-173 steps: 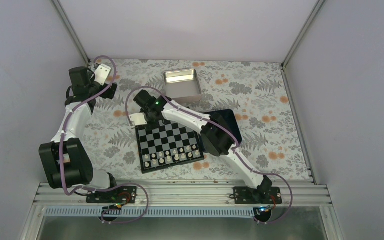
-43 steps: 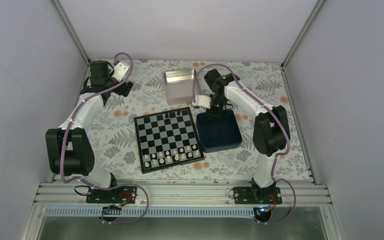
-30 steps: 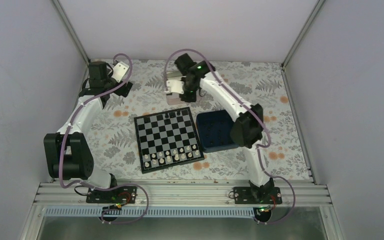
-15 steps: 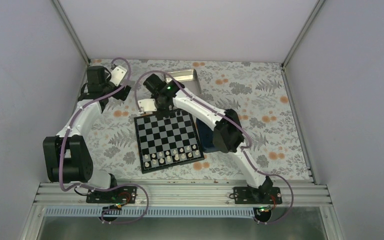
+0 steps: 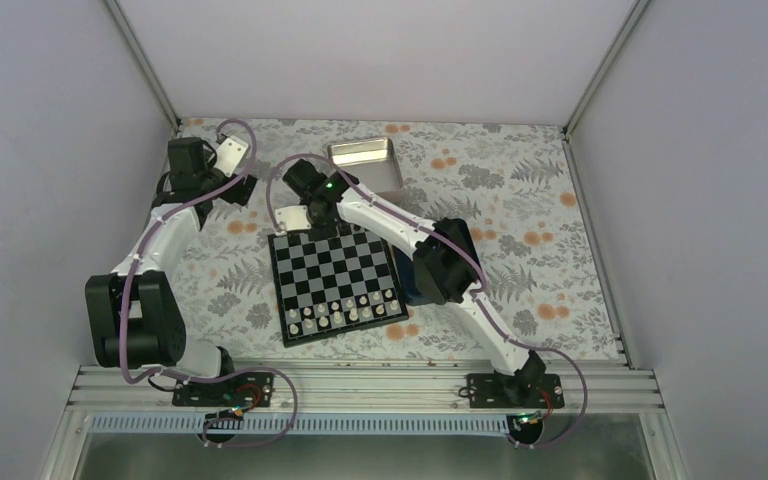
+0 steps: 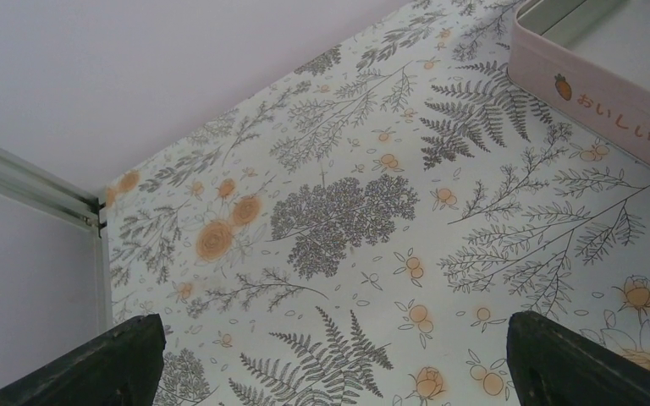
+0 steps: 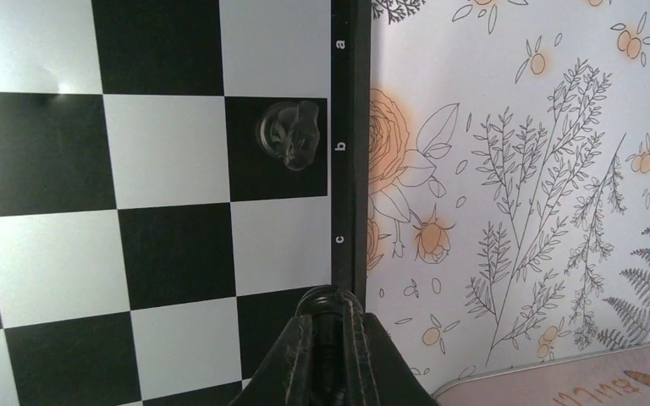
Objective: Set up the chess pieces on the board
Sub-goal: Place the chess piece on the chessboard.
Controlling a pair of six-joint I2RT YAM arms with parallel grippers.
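The piece comes free next as my right gripper eases toward the black knight (image 7: 292, 135) and down, since the empty white c square (image 7: 284, 244) lies below it, nearer the knight.
The board (image 5: 332, 277) lies in the middle of the table, with cream-white chessmen (image 5: 346, 312) along its two near rows. In the right wrist view my right gripper (image 7: 330, 315) is shut on a black chess piece (image 7: 330, 297), whose round base shows between the fingertips. It hangs over a dark square at the far edge of the board (image 7: 162, 152). Two squares away a black knight (image 7: 292, 135) stands on the edge row. In the top view my right gripper (image 5: 317, 227) is over the board's far left part. My left gripper (image 5: 239, 191) is open above bare table at the far left, its fingers (image 6: 93, 365) wide apart.
A shiny metal tin (image 5: 365, 167) stands behind the board, and its pink side shows in both wrist views (image 6: 609, 101) (image 7: 559, 382). A navy blue box (image 5: 401, 290) right of the board is mostly covered by the right arm's elbow. Grey walls enclose the flowered tabletop.
The right arm swung from the navy box past the tin to the board's far left edge, shut throughout. The left arm shifted slightly at the far left and stayed open.
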